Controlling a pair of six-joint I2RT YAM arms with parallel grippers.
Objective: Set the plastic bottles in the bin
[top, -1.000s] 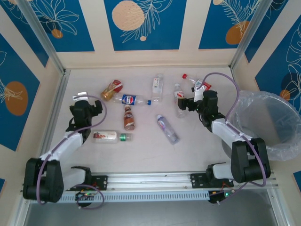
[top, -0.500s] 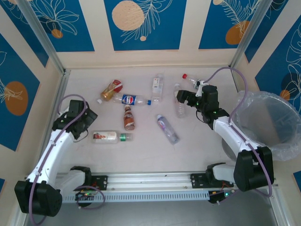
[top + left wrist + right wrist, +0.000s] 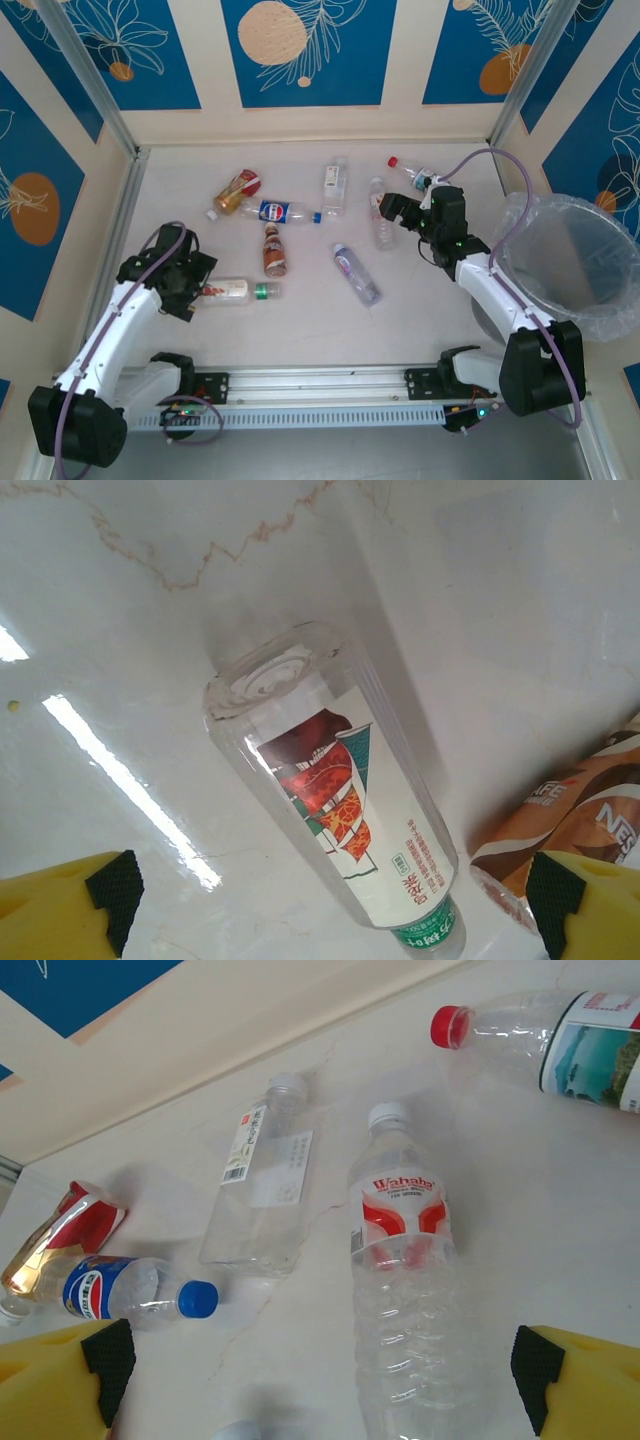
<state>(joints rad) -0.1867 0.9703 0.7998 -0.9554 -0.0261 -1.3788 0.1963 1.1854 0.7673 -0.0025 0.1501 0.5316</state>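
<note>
Next, my left gripper lowers and turns into line with the clear bottle, down around its base end, because the bottle lies at an angle between my fingers.
Several plastic bottles lie on the white table. A clear bottle with a red-and-white label and green cap lies between the spread yellow fingers of my open left gripper, which hangs above its base end without touching it. My right gripper is open over the lower half of the red-labelled Wahaha bottle. The bin, lined with a translucent bag, stands at the right edge.
Other bottles: a brown one, a flattened brown-orange one, a blue-labelled Pepsi one, a square clear one, a red-capped one, a blue-labelled one. Walls enclose the table.
My left arm swung from the left wall down and right to the green-capped bottle. My right gripper rose a little, staying by the Wahaha bottle.
</note>
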